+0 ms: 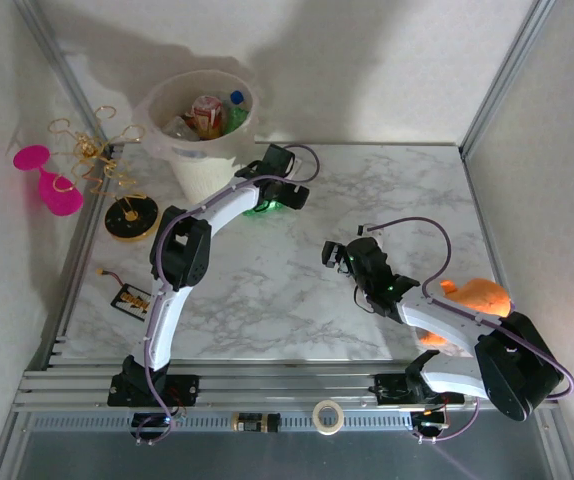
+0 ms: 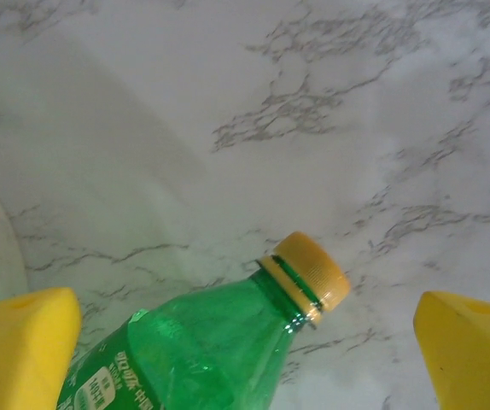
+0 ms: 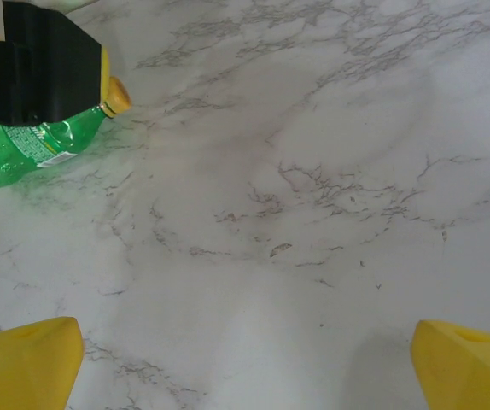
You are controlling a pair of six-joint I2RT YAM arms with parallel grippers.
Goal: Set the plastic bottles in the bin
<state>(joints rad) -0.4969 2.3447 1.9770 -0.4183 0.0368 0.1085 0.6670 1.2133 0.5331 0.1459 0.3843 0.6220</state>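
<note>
My left gripper moves back, turns along the green bottle and lowers around the label (image 1: pixel 263 209) (image 2: pixel 111 383) next, since that lies below and back from its fingers.
A green plastic bottle (image 2: pixel 202 342) with a yellow-orange cap (image 2: pixel 312 272) lies on the marble table, between the yellow fingers (image 2: pixel 23 350) of my left gripper (image 2: pixel 245 359). The gripper is open and its fingers stand apart from the bottle. From above, this gripper (image 1: pixel 285 188) hovers over the green bottle (image 1: pixel 261 207), just right of the cream-white bin (image 1: pixel 189 165). Several bottles (image 1: pixel 212 115) lie inside the bin. My right gripper (image 1: pixel 339 257) is open over bare marble at mid-table, with nothing between its fingers (image 3: pixel 23 359). Its wrist view has the green bottle (image 3: pixel 23 149) at the upper left.
A pink wine glass (image 1: pixel 47 180), a gold wire stand (image 1: pixel 95 150) and a black-and-gold disc (image 1: pixel 132 216) sit left of the bin. A small dark item (image 1: pixel 132 298) lies near the left arm. An orange object (image 1: pixel 477 295) is by the right arm. A tape roll (image 1: pixel 327 416) rests on the front rail.
</note>
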